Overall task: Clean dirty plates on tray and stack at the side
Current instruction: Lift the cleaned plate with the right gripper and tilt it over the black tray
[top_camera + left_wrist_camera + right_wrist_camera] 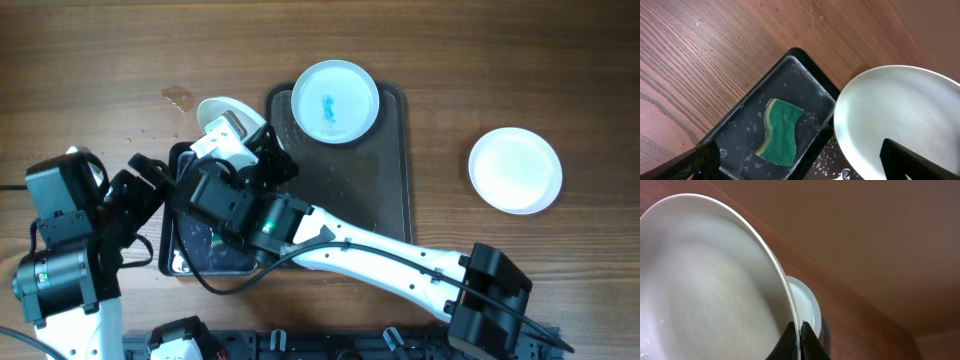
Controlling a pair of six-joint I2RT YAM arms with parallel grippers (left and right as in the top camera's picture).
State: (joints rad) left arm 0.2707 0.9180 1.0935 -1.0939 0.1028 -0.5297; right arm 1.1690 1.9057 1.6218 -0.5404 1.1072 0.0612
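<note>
I will next swing my right gripper over the tray and down to the clean white plate to let go, as that plate lies to its right in the overhead view.
My right gripper is shut on the rim of a white plate and holds it tilted above the left edge of the dark tray. In the right wrist view the jaws pinch that plate's rim. A second plate with a blue stain lies at the tray's far end. A clean white plate lies on the table at the right. My left gripper is open and empty above a small black basin that holds a green and yellow sponge.
The black basin sits left of the tray, mostly hidden under the right arm. The held plate hangs just right of the basin in the left wrist view. Bare wooden table lies round the tray and to the far right.
</note>
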